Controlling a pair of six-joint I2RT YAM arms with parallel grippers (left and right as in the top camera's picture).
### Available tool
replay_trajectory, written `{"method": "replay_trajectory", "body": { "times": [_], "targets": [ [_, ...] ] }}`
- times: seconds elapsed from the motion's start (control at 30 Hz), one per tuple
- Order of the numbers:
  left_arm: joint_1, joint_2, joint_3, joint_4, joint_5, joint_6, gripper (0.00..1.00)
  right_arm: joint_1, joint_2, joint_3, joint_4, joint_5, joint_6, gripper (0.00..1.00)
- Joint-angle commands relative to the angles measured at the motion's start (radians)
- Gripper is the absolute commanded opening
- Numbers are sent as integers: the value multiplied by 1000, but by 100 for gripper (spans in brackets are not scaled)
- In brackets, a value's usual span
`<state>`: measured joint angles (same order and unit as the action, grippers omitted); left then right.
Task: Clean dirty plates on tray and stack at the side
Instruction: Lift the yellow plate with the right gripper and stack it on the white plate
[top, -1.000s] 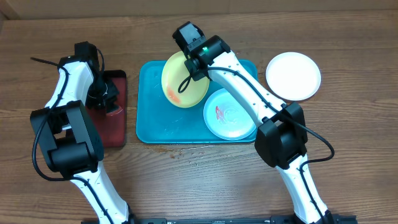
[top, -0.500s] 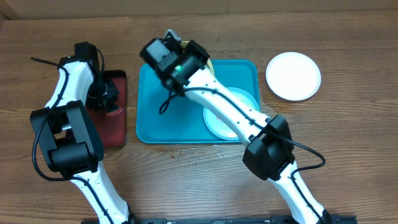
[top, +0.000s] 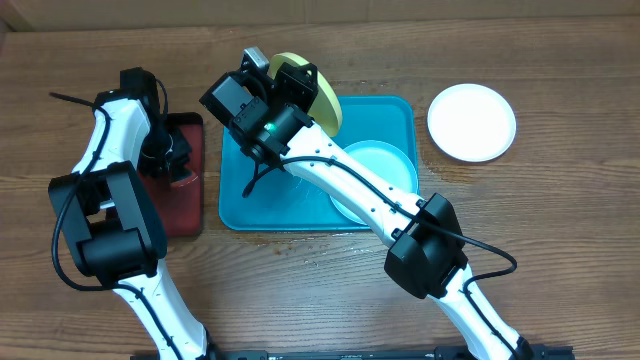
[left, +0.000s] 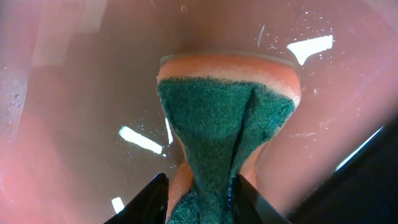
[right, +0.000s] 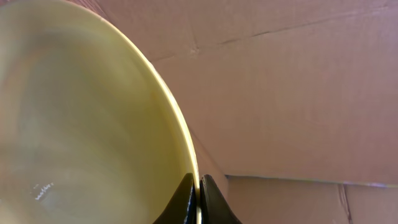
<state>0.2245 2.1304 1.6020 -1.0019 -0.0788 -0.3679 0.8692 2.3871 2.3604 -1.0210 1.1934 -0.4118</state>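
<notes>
My right gripper swings across next, turns the edge-on yellow-green plate flat, lowers and releases it. The white plate (top: 471, 122) lies below this gripper, to its right in the overhead view.
My right gripper (top: 298, 85) is shut on the rim of the yellow-green plate (top: 328, 100) and holds it on edge above the back left corner of the teal tray (top: 240, 205). The right wrist view shows both jaws pinched on that rim (right: 199, 196), with the plate (right: 81, 124) filling the left side. A mint-blue plate (top: 390, 160) lies in the tray's right half, partly under my right arm. The white plate (top: 471, 122) rests on the table right of the tray. My left gripper (top: 172, 165) is shut on a green and orange sponge (left: 224, 118) over the dark red tray (top: 185, 215).
The dark red tray (left: 74, 93) looks wet, with droplets on its floor. A cardboard wall (right: 298, 81) runs along the back of the table. My right arm stretches diagonally across the teal tray. A black cable (top: 70, 98) lies at the far left.
My right arm has swung left and back with the yellow-green plate, turning it from lying tilted over the tray to standing on edge. The mint-blue plate now shows less. The left arm stays put.
</notes>
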Motion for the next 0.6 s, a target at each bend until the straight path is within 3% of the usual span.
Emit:
{"method": "replay_trajectory", "body": {
  "times": [0.0, 0.1, 0.17, 0.23, 0.3, 0.43, 0.5, 0.57],
  "targets": [
    [6, -5, -10, -7, -6, -6, 34, -5, -42, 36, 6, 35, -6, 4],
    [6, -5, -10, -7, -6, -6, 34, -14, -42, 36, 3, -38, 74, 4],
    [6, -5, -10, -8, -6, -6, 34, -35, -42, 35, -22, -249, 151, 4],
    [6, -5, -10, -12, -6, -6, 34, -67, -42, 35, -61, -459, 113, 4],
    [6, -5, -10, -15, -6, -6, 34, -100, -47, 39, -90, -436, 109, 4],
    [6, -5, -10, -14, -6, -6, 35, -161, -88, 44, -64, -292, 326, 4],
    [6, -5, -10, -14, -6, -6, 35, -211, -106, 44, -50, -454, 409, 4],
    [6, -5, -10, -14, -6, -6, 35, -281, -108, 44, -81, -746, 381, 4]
  ]
}}
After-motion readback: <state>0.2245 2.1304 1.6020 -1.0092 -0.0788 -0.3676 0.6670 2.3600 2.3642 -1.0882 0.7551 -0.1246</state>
